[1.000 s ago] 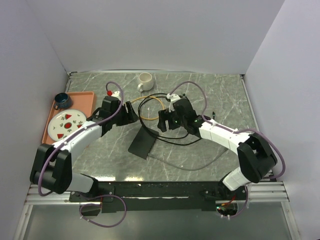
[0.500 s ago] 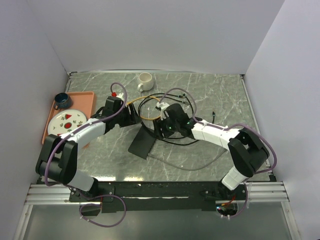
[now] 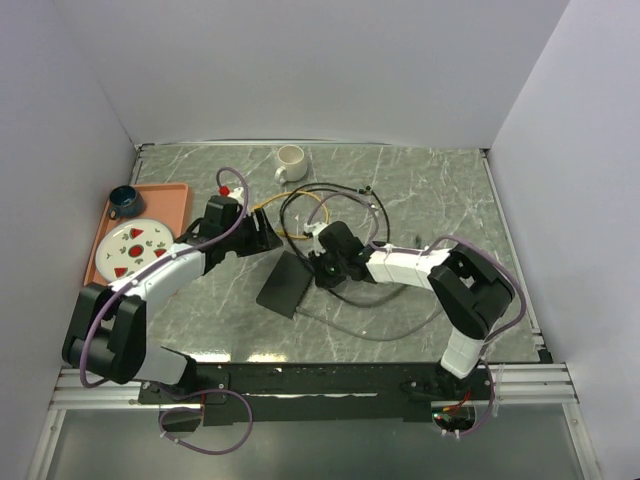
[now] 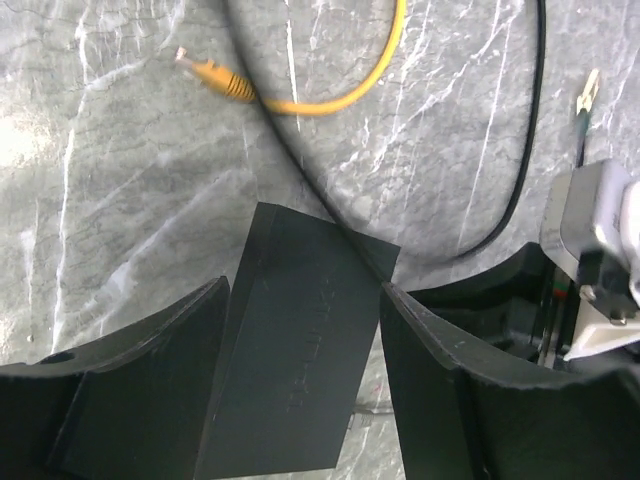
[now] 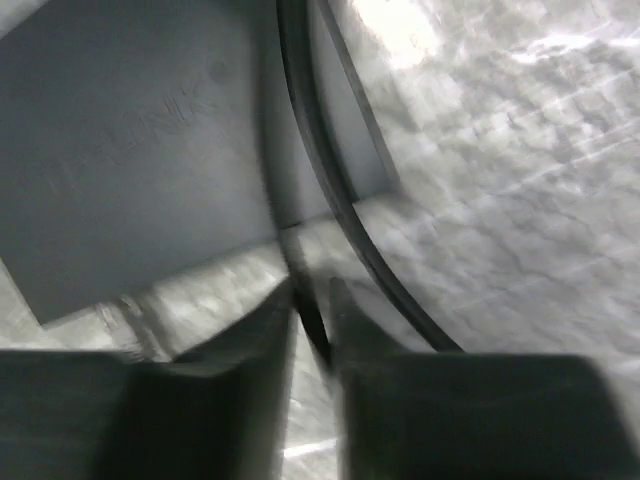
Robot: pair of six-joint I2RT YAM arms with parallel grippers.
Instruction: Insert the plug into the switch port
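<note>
The right gripper will next go up and to the right in the top view, tilting upward over the open marble to let go of the black cable (image 5: 340, 210), because the cable crosses the box.
A flat matte-black box (image 3: 283, 285) lies mid-table; its switch port is hidden. My left gripper (image 3: 266, 235) stands open at the box's far end. In the left wrist view the box (image 4: 300, 340) lies between its spread fingers (image 4: 305, 290). A yellow cable (image 4: 330, 103) ends in a clear plug (image 4: 208, 74) lying loose on the marble beyond. My right gripper (image 3: 322, 268) is at the box's right corner. In the right wrist view it (image 5: 312, 290) is shut on a black cable (image 5: 340, 210) running beside the box (image 5: 130, 150).
A white mug (image 3: 290, 163) stands at the back. An orange tray (image 3: 172, 196) at the left holds a plate (image 3: 133, 243) and a blue cup (image 3: 124, 200). Black cable loops (image 3: 335, 190) lie behind the grippers. Walls close in three sides.
My right gripper has moved left and down to the box's corner and closed from wide open onto the black cable. The left gripper has barely shifted and stays open.
</note>
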